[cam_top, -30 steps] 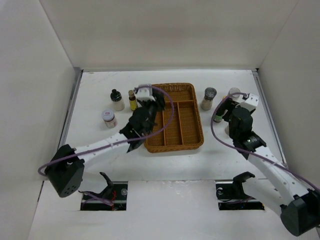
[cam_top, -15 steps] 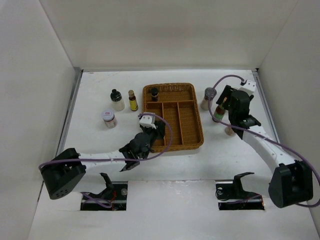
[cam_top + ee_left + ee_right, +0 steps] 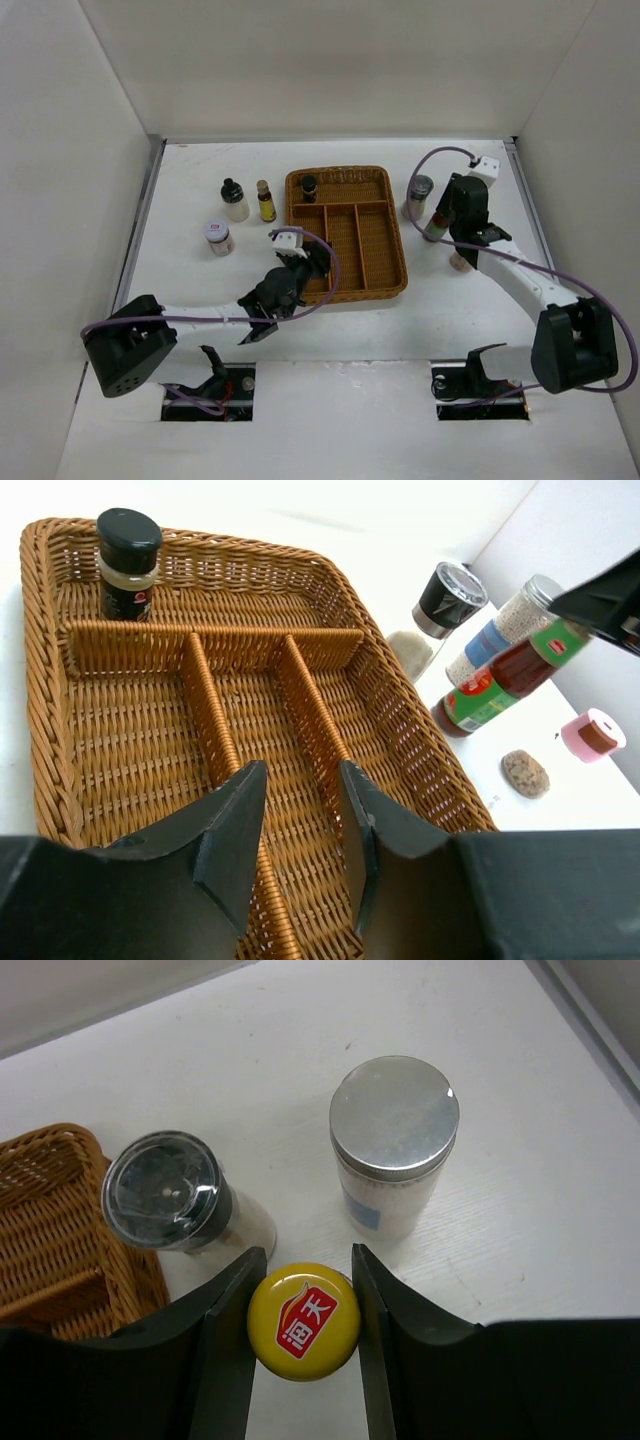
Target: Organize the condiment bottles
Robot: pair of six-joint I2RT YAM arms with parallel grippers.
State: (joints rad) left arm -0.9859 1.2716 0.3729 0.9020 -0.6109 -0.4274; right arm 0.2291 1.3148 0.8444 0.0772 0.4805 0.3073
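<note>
Next, my right gripper rises and moves to the left in the top view, since the back section of the tray has room. It then goes down beside the dark condiment bottle to release.
A dark condiment bottle with a black cap (image 3: 309, 187) (image 3: 128, 565) stands in the back left compartment of the wicker tray (image 3: 396, 262). My left gripper (image 3: 308, 264) (image 3: 300, 775) hovers over the tray's near left part, part open with nothing between its fingers. My right gripper (image 3: 440, 218) (image 3: 306, 1290) is shut on the yellow cap (image 3: 303, 1322) of a green-labelled bottle (image 3: 490, 685) just right of the tray. Beside it stand a dark-lidded shaker (image 3: 165, 1192) (image 3: 419, 193) and a silver-lidded jar (image 3: 394, 1120).
Left of the tray stand a black-capped white bottle (image 3: 234, 200), a slim amber bottle (image 3: 265, 201) and a pink-lidded jar (image 3: 217, 237). A small pink-capped jar (image 3: 592, 733) with brown contents stands upright right of the tray. White walls enclose the table.
My left gripper drew back from the tray's back compartment toward me, leaving the dark bottle there. My right gripper moved over the yellow-capped bottle and closed on it.
</note>
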